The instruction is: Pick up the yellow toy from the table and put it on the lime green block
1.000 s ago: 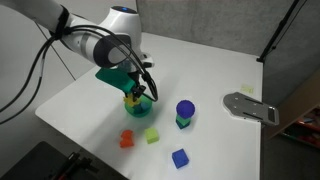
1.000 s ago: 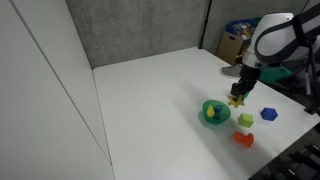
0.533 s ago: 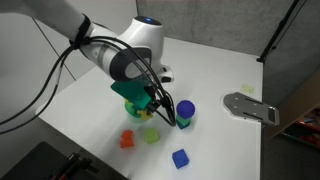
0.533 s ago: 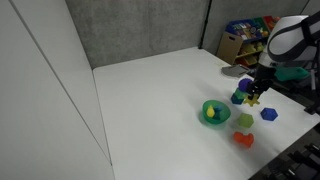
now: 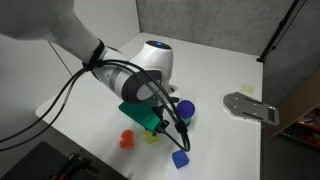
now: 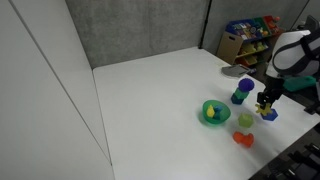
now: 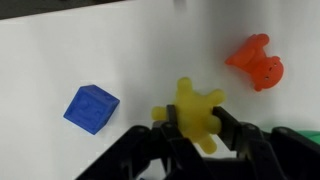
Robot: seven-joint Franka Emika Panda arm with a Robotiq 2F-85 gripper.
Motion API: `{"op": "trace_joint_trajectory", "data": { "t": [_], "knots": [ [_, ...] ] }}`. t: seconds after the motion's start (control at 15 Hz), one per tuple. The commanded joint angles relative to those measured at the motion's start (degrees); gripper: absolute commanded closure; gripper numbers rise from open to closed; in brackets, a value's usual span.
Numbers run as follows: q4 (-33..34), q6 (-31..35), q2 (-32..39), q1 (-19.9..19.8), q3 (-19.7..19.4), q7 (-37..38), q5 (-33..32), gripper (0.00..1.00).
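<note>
The lime green block (image 6: 245, 121) sits below. I should move my gripper toward the teal-green round object and down to let go of the yellow toy on top of the block.
My gripper (image 7: 198, 120) is shut on the yellow toy (image 7: 193, 110), a lumpy, star-like piece held between both fingers above the white table. In an exterior view the gripper (image 6: 264, 103) hangs just beside the lime green block (image 6: 245, 121), over the blue cube (image 6: 271, 115). In the wrist view the blue cube (image 7: 91, 108) lies to the left of the toy and the red-orange toy (image 7: 256, 62) to the upper right. In an exterior view the arm (image 5: 140, 85) hides most of the lime green block.
A teal-green round object with a yellow piece (image 6: 215, 112) sits left of the lime block. A blue ball on a dark green block (image 6: 241, 92) stands behind. The red-orange toy (image 6: 243, 139) lies near the front edge. A grey metal piece (image 5: 250, 107) lies at the right.
The gripper has moved away from the teal-green round object, past the lime block towards the blue cube, carrying the yellow toy.
</note>
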Motion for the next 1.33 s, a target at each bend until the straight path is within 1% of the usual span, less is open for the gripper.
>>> {"op": "trace_joint_trajectory", "data": {
  "t": [0.0,0.27,0.87,1.27],
  "knots": [
    [0.89,2.51,3.01,0.27,-0.7,1.06,-3.49,0.83],
    [0.98,4.92,3.94,0.96,-0.13,1.05,-4.68,0.83],
    [1.77,6.45,5.86,3.17,0.5,1.28,-5.24,0.83],
    [3.11,7.99,8.22,4.63,0.1,2.71,-7.59,0.83]
  ]
}}
